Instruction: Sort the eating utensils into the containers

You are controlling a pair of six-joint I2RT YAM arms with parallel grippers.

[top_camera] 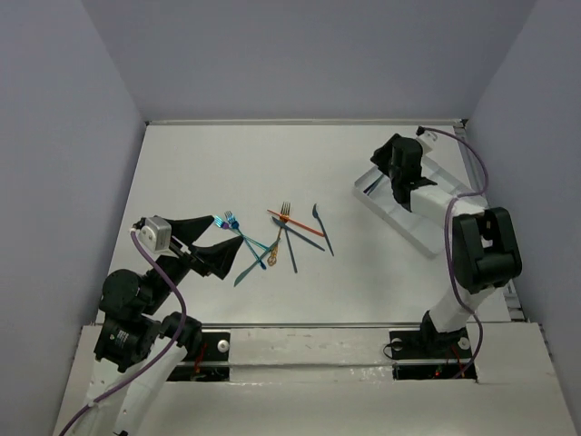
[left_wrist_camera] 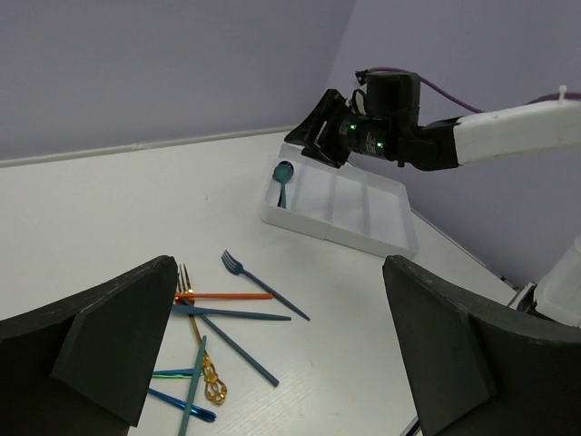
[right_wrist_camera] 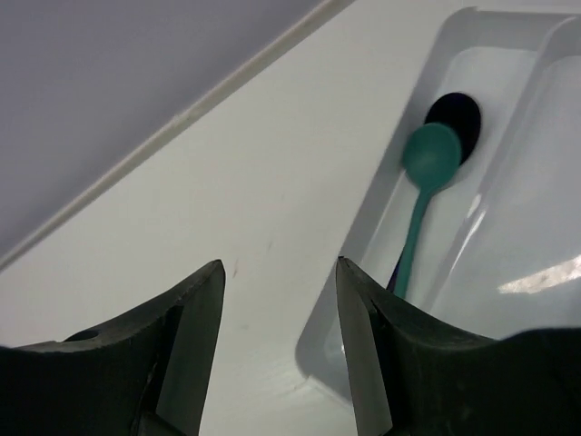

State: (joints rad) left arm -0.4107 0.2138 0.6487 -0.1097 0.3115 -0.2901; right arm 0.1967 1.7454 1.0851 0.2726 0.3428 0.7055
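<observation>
The blue fork's handle lies clear of the pile. My right gripper needs to swing back, down and to the left in the top view onto it next.
Several utensils lie loosely crossed in mid-table: an orange knife (top_camera: 295, 221), a dark blue knife (top_camera: 322, 227), a gold piece (top_camera: 272, 254), a teal piece (top_camera: 250, 263) and a blue fork (top_camera: 231, 219). The left wrist view shows the orange knife (left_wrist_camera: 222, 295), a dark blue fork (left_wrist_camera: 263, 283) and the gold piece (left_wrist_camera: 207, 363). My left gripper (top_camera: 227, 231) (left_wrist_camera: 280, 272) is open and empty at the pile's left edge. The white divided tray (top_camera: 408, 222) (left_wrist_camera: 381, 213) holds a teal spoon (right_wrist_camera: 427, 182) (left_wrist_camera: 283, 177) in its end compartment. My right gripper (top_camera: 379, 168) (right_wrist_camera: 279, 268) is open and empty over that end.
The right arm (top_camera: 477, 245) lies over part of the tray. Pale walls close the table at the back and both sides. A rail (top_camera: 300, 350) runs along the near edge.
</observation>
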